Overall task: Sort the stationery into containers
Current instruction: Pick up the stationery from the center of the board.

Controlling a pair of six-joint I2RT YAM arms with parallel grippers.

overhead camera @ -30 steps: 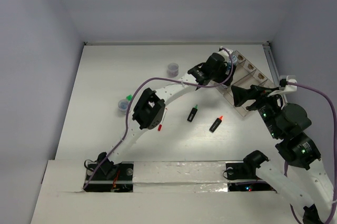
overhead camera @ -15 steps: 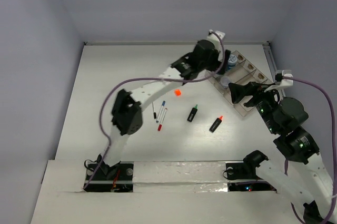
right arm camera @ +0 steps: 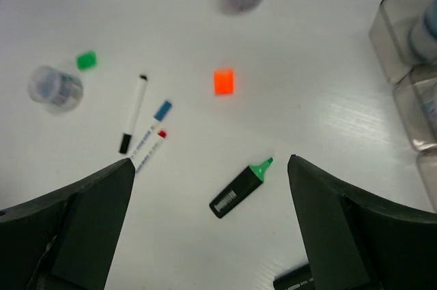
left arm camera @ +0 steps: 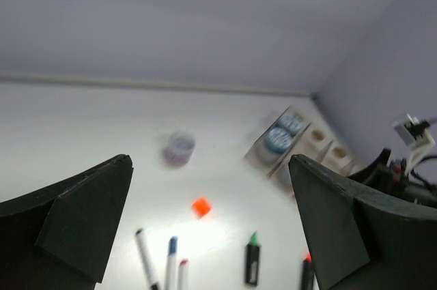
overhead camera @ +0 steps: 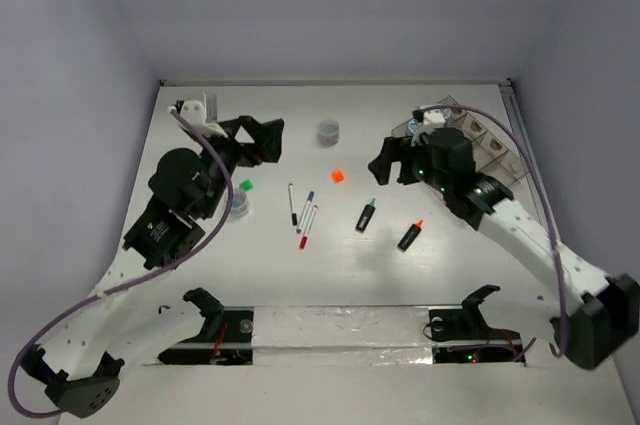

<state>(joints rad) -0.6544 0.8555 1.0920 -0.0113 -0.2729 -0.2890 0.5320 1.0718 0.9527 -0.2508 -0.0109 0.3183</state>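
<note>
The back pot stands below my right gripper and to its left in the top view, still outside the tray [overhead camera: 497, 150]. The gripper swings outward and down around it next.
Three white pens lie side by side mid-table: black cap [overhead camera: 292, 203], blue cap [overhead camera: 306, 207], red cap [overhead camera: 308, 230]. An orange cube [overhead camera: 338, 175], a green-tipped highlighter [overhead camera: 367, 214] and an orange-tipped highlighter [overhead camera: 409, 235] lie to their right. One pot [overhead camera: 329, 131] stands at the back, another [overhead camera: 238, 204] at the left. The clear tray [overhead camera: 497, 150] is at the right, partly hidden by my right arm; it holds blue-lidded pots [left arm camera: 278, 138]. My left gripper [overhead camera: 255, 140] is open and empty at the left. My right gripper [overhead camera: 390, 165] is open and empty above the green-tipped highlighter [right arm camera: 240, 187].
A small green cube [overhead camera: 244, 185] sits beside the left pot. White walls close the table at the back and both sides. The right wrist view shows the orange cube [right arm camera: 223, 80], the pens [right arm camera: 153, 123] and the tray's edge [right arm camera: 410, 24].
My left arm has swung from the tray back to the left side. My right arm has moved left from beside the tray to over the highlighters. The pens and cube are uncovered.
</note>
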